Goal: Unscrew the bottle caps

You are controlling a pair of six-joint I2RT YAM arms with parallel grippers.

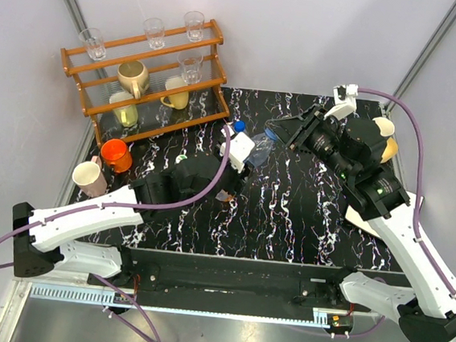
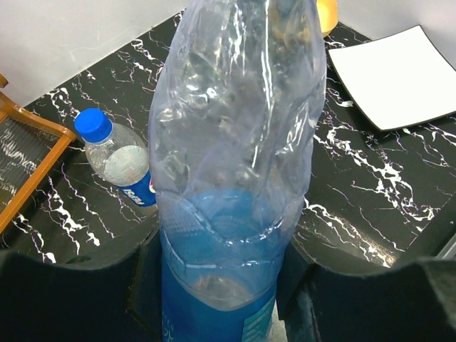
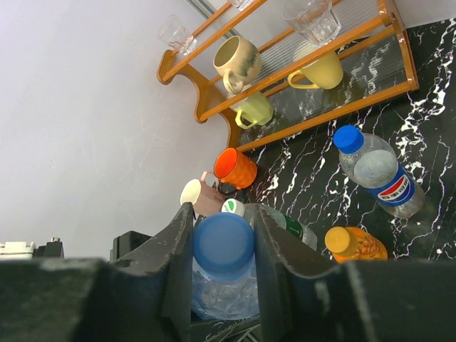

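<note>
My right gripper turns counterclockwise in its wrist view next and lets go of the cap, since the blue cap still sits on the bottle my left gripper holds.
The translucent blue bottle is held off the table between both arms, also seen from above. My left gripper is shut on its lower body, over the blue label. My right gripper is shut on its blue cap, one finger pressing on each side. On the table below stand a clear bottle with a blue-red label and blue cap, a squat orange bottle and a clear green-labelled bottle with a white-green cap.
A wooden rack with glasses and mugs stands at the back left. An orange mug and a pink mug sit in front of it. A white square plate lies on the right side of the black marble table.
</note>
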